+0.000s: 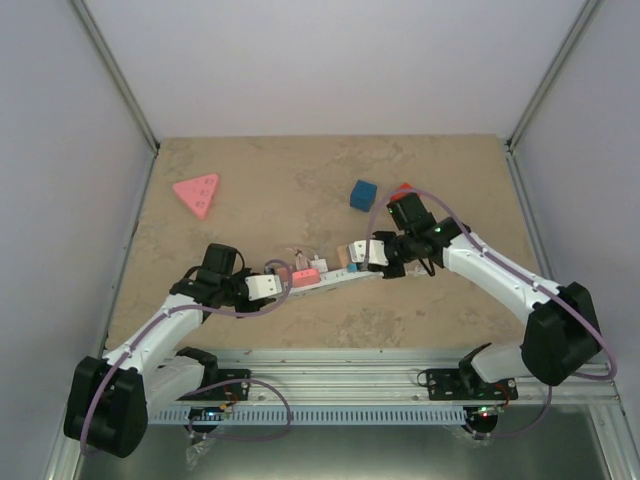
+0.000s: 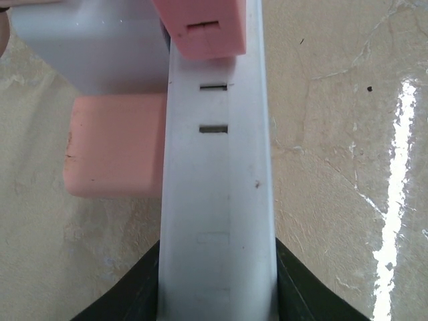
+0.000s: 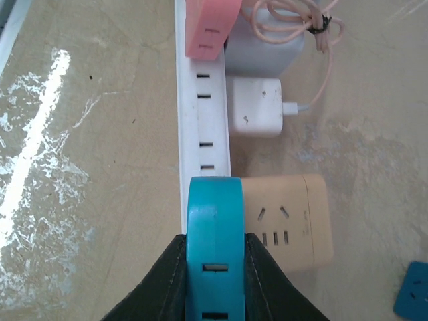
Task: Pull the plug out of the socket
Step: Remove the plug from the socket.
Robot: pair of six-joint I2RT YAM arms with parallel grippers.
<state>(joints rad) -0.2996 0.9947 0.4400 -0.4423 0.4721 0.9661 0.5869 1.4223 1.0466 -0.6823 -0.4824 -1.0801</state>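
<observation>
The part of the table (image 1: 432,207) beside the red piece is clear, so my right gripper, already up off the socket, needs to swing outward, go down and release the teal block there.
The socket (image 1: 322,280), a long white strip, lies across the middle of the table between both arms. My left gripper (image 2: 217,284) is shut on the strip's bare white end (image 2: 217,200). Up above the strip, my right gripper (image 3: 215,267) is shut on a teal outlet block (image 3: 214,221). A white plug (image 3: 253,107) with a coiled pinkish cable (image 3: 301,27) sits against the strip's side, past a tan adapter (image 3: 287,221). Pink blocks (image 2: 114,144) and a pale grey one (image 2: 87,53) also sit on the strip.
A pink triangular block (image 1: 197,193) lies at the far left. A blue cube (image 1: 363,194) and a small red piece (image 1: 403,187) lie behind the right arm. White walls close in the table on three sides.
</observation>
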